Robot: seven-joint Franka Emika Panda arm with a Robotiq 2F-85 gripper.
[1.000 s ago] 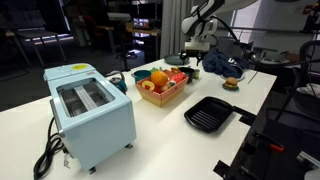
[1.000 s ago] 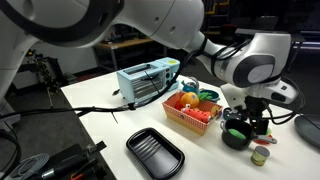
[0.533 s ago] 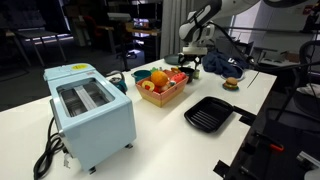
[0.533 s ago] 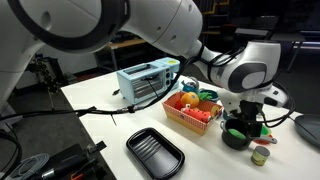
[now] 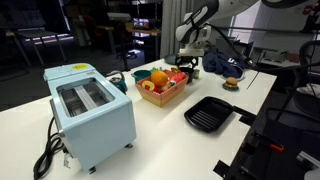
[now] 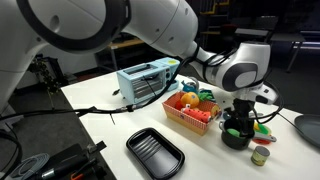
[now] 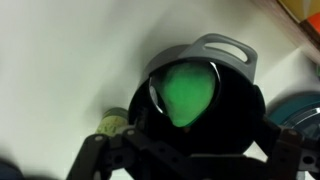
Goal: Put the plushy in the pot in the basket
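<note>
My gripper will next move straight down past the pot's rim, and then it will close around the green plushy (image 7: 188, 93).
The green plushy (image 7: 188, 92) lies inside the round dark grey pot (image 7: 225, 50), which fills the wrist view. The pot (image 6: 236, 138) stands on the white table just beside the red-and-white checked cardboard basket (image 6: 188, 121), which holds orange, red and green toy foods. The basket also shows in an exterior view (image 5: 165, 96). My gripper (image 7: 195, 140) hangs straight over the pot, low above it (image 6: 240, 122), with its finger links spread wide on both sides. In an exterior view (image 5: 187, 65) the pot shows below it.
A light blue toaster (image 5: 90, 110) stands at the near end of the table. A black square grill pan (image 5: 210, 112) lies beside the basket. A small toy burger (image 5: 232, 83) and a dark blue cloth (image 5: 225, 63) sit behind. A small yellowish toy (image 7: 113, 122) lies near the pot.
My gripper has moved sideways toward the basket and come down until it is right above the pot. The pot, plushy and basket have not moved.
</note>
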